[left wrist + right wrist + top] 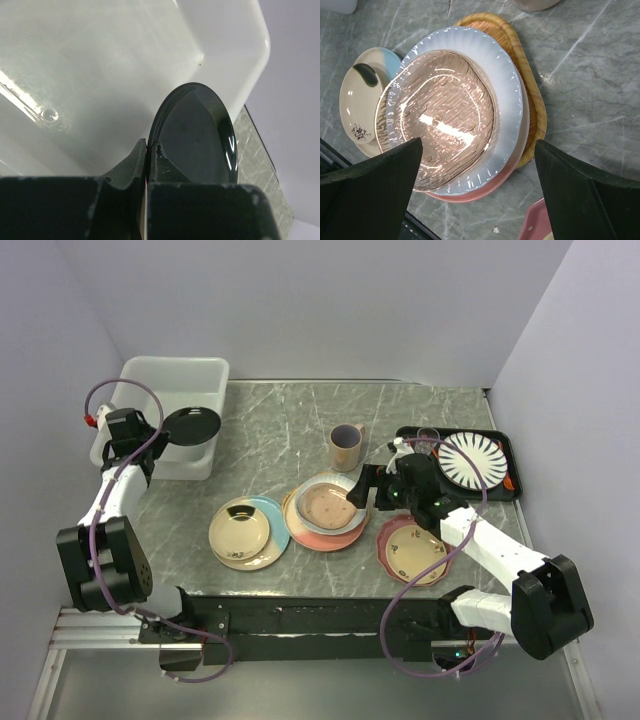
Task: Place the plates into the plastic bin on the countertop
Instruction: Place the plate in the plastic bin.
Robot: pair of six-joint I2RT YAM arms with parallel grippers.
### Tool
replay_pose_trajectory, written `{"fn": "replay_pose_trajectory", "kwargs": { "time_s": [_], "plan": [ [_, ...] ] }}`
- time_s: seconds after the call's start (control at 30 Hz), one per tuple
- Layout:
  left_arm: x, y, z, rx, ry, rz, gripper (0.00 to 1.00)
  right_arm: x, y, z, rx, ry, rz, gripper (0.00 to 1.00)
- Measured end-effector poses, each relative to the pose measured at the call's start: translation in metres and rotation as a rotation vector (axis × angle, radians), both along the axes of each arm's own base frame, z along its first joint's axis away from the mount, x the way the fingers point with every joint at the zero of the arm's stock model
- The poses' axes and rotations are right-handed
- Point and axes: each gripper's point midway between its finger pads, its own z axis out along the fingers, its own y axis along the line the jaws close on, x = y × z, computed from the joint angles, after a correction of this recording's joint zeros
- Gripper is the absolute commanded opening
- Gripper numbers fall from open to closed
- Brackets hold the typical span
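The left gripper will next go down slightly outward into the translucent white bin and let go of the black plate, because the bin's bare bottom is below the gripper.
My left gripper is shut on the rim of a glossy black plate and holds it tilted over the translucent white bin at the countertop's back left. In the left wrist view the fingers pinch the black plate above the bin's floor. My right gripper is open and empty above a plate stack. In the right wrist view the gripper hangs over a ribbed pinkish plate on a white plate, a pink plate and a wood-coloured one.
Cream and light-blue plates lie front left. A pink scalloped plate with a small floral plate lies front right. A beige mug stands behind the stack. A black tray with a striped plate sits at the right.
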Motion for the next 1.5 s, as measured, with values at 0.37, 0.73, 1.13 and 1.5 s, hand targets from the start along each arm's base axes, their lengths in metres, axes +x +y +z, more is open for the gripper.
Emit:
{"fn": "replay_pose_trajectory", "kwargs": {
  "time_s": [0.37,0.73,1.13,1.5],
  "plan": [
    [0.015,0.024,0.005,0.006,-0.027,0.125,0.01,0.001,-0.001,-0.01,-0.018,0.026,-0.006,1.0],
    [0.04,0.047,-0.015,0.027,0.011,0.202,0.01,0.0,-0.001,-0.015,-0.025,0.045,-0.005,1.0],
    [0.061,0.058,-0.019,0.064,0.026,0.204,0.01,0.0,-0.001,-0.02,-0.032,0.059,-0.005,1.0],
    [0.077,0.063,-0.049,0.093,0.119,0.171,0.01,0.0,-0.002,-0.021,-0.037,0.061,-0.003,1.0]
  ]
}}
